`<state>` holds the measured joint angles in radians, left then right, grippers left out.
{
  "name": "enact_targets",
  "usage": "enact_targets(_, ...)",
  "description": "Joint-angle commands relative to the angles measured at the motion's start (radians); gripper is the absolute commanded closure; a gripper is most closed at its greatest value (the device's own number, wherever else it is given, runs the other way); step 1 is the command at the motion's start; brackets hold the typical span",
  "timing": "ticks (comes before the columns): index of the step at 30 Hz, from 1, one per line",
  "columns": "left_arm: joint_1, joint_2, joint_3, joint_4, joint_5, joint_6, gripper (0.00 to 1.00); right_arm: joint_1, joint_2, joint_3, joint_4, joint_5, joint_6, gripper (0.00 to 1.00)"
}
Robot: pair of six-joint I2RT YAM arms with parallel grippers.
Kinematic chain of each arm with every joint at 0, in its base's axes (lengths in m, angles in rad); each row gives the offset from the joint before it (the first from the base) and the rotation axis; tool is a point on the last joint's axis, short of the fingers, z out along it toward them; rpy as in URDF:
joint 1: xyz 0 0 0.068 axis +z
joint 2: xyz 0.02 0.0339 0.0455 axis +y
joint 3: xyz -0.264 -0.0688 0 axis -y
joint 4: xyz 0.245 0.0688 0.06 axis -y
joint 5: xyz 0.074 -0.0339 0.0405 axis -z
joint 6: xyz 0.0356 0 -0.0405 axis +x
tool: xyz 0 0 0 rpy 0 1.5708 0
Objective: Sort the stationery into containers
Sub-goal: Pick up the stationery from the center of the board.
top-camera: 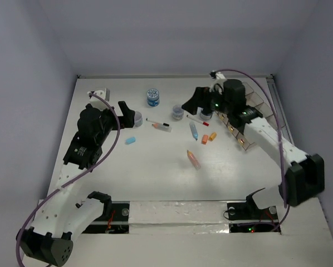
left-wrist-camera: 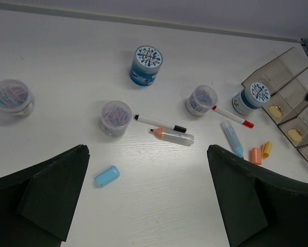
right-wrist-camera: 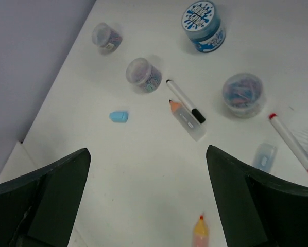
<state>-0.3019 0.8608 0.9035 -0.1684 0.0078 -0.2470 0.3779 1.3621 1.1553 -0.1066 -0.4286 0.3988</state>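
Note:
My right gripper goes outward next, to the left in the top view, then down around the lid of the blue-lidded jar (top-camera: pixel 152 97) at the back.
The smoky-brown organiser tray (top-camera: pixel 250 119) stands at the right, also in the left wrist view (left-wrist-camera: pixel 293 82). A blue-lidded jar (top-camera: pixel 152 97) stands at the back and another (left-wrist-camera: pixel 251 98) beside the tray. Clear jars (top-camera: pixel 136 118) (top-camera: pixel 178 113), a black-capped pen (top-camera: pixel 155 121), a pencil-tipped clear stick (top-camera: pixel 163 128), a red-capped pen (top-camera: pixel 197 118), a blue stick (top-camera: pixel 194 130), orange sticks (top-camera: pixel 205 138), a pink stick (top-camera: pixel 194 159) and a light-blue eraser (top-camera: pixel 131 140) lie on the table. My left gripper (top-camera: pixel 126 110) hovers open next to the left clear jar. My right gripper (top-camera: pixel 190 104) hovers open above the red-capped pen.
A third clear jar (left-wrist-camera: pixel 12 96) stands far left. Grey walls enclose the white table (top-camera: pixel 155 178). The right arm's cable (top-camera: pixel 250 75) loops over the tray.

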Motion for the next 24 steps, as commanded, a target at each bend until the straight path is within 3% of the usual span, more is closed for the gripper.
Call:
enact_targets(1,-0.003,-0.068,-0.027,-0.011,-0.023,0.031,0.01,0.101,0.183,0.179,0.007,0.129,-0.052,0.0)
enact_targets(12,-0.012,-0.302,-0.155,0.029,0.074,0.018,0.01,0.227,0.822,0.841,-0.223,0.427,-0.167,0.0)
enact_targets(17,-0.104,-0.322,-0.172,0.017,-0.029,0.011,0.01,0.259,0.998,1.064,-0.232,0.485,-0.202,0.0)
enact_targets(24,-0.175,-0.335,-0.17,0.017,-0.058,0.025,0.01,0.268,1.189,1.276,-0.26,0.476,-0.227,0.0)
